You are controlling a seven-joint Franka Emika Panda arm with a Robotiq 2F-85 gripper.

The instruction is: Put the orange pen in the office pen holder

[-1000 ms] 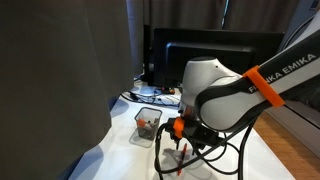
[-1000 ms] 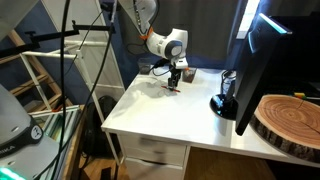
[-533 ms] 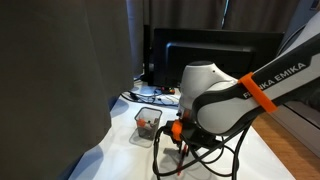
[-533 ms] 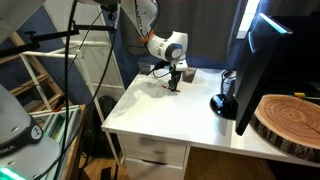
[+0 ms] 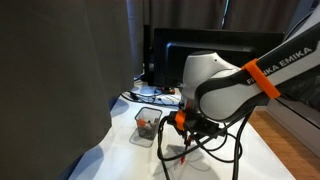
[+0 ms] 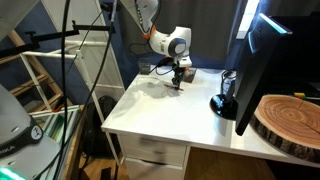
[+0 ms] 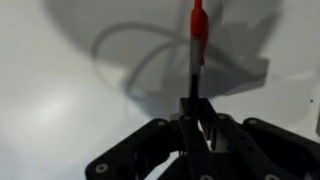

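Observation:
The mesh cup is beside my gripper. My gripper will next lift and tilt, then lower the pen into the mesh cup's open top [image 5: 149, 115] and let it go.
In the wrist view the orange pen [image 7: 197, 40] sticks straight out from between the jaws of my gripper [image 7: 195, 110]. The jaws are shut on the pen's dark end, and its orange part hangs over the white table. In an exterior view the gripper [image 5: 183, 140] points down with the pen [image 5: 186, 151] hanging below it, just above the table top. The office pen holder [image 5: 147, 125], a small dark mesh cup with orange bits inside, stands a short way from the gripper. In an exterior view the gripper [image 6: 178, 82] hangs over the back of the table.
Black cables [image 5: 215, 155] loop around the arm and cast shadows on the white table [image 6: 170, 110]. A monitor [image 6: 262, 55] on a round black base [image 6: 226, 103] stands at one side. A wooden slab [image 6: 292, 118] lies beside it. Cables [image 5: 150, 95] lie behind the cup.
The jaws have closed on the orange pen. The gripper has then risen slightly with the pen in it.

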